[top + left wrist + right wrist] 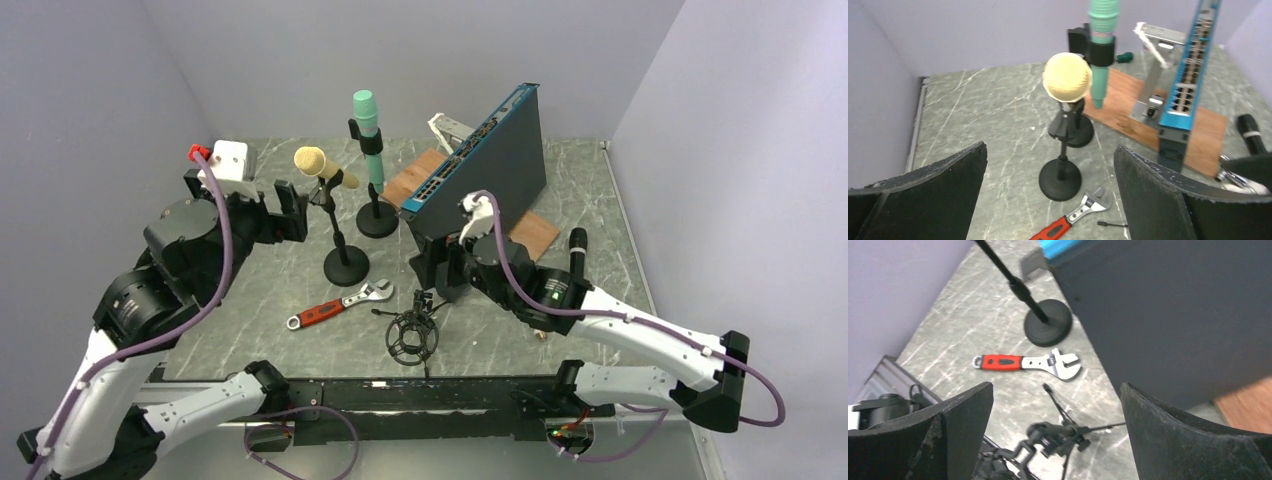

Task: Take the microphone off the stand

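Observation:
The robot's right gripper needs to swing outward and across onto the microphone next, since the microphone's yellow head (310, 161) is outward of the gripper and to its left in the top view.
A microphone with a yellow wire-mesh head (322, 165) sits tilted in the clip of a short black stand (346, 267). Behind it a green microphone (368, 135) stands upright in a taller black stand (377, 222). My left gripper (290, 208) is open and empty, just left of the yellow microphone and apart from it. In the left wrist view the yellow head (1067, 77) lies ahead between my open fingers (1050, 150). My right gripper (440, 270) is open and empty, right of the short stand, above a black shock mount (1058, 435).
A red-handled wrench (340, 303) lies in front of the short stand. A blue network switch (485, 165) stands on edge on a wooden board (530, 230). A black microphone (577, 255) lies at the right. A white box (232, 158) is part of my left arm's wrist.

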`<state>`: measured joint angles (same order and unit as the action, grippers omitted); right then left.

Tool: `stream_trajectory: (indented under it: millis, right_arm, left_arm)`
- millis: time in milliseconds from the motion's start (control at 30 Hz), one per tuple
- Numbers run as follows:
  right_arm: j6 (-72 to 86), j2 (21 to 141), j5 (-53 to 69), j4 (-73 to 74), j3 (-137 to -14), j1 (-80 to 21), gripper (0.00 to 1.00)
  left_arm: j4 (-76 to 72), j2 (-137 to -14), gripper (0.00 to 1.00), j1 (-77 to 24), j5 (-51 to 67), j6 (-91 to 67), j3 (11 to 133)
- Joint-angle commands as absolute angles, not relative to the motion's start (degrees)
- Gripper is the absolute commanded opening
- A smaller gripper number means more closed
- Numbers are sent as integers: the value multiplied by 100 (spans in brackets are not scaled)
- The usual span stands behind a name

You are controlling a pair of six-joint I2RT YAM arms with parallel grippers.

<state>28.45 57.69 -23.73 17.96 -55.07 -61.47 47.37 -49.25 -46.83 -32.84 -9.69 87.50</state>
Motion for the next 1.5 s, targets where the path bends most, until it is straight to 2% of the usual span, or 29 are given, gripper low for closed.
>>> stream_trajectory:
  millis: [0, 133, 300, 533, 767, 967, 1067, 1233, 1367, 1467]
  right_arm:
    - [2654, 6129, -1787, 1689, -6186, -6130, 100]
    - [2493, 6534, -1651, 1668, -6674, -6135, 100]
    - [1473, 7110, -1296, 1205, -7369, -6130, 100]
    - [100, 8424, -1205, 871, -8902, -6116, 100]
    - [-685, 9624, -1214, 544, -10160, -6117, 100]
    - [-1099, 10623, -1424, 661, -11258, -6114, 99]
    - [-1306, 10968, -1482, 782, -11663, -6117, 92]
    - [-1503, 11237, -1782, 642, -11886, -6110, 88]
    - [-1595, 11321, -1734, 763, -12044, -6113, 78]
    - [-1614, 11198, -1746, 570, -11832, -6109, 66]
  left_arm:
    - [4229, -5034, 99, -3798, -2586, -943, 8382]
    - [3694, -4934, 99, -3477, -2019, -1032, 8066]
    - [3167, -4197, 99, -3476, -2125, -1010, 7362]
    - [4046, -3218, 99, -3479, -2628, -1034, 6742]
    - [4255, -2118, 99, -3480, -2519, -1038, 5928]
    - [4023, -1979, 99, -3480, -2486, -1182, 5476]
    - [3945, -2199, 99, -3472, -2555, -1230, 5390]
    - [3338, -2415, 99, -3480, -2717, -1225, 4991]
    - [2799, -2487, 99, -3479, -2565, -1203, 4714]
    - [2111, -2479, 99, -3480, -2445, -997, 4449]
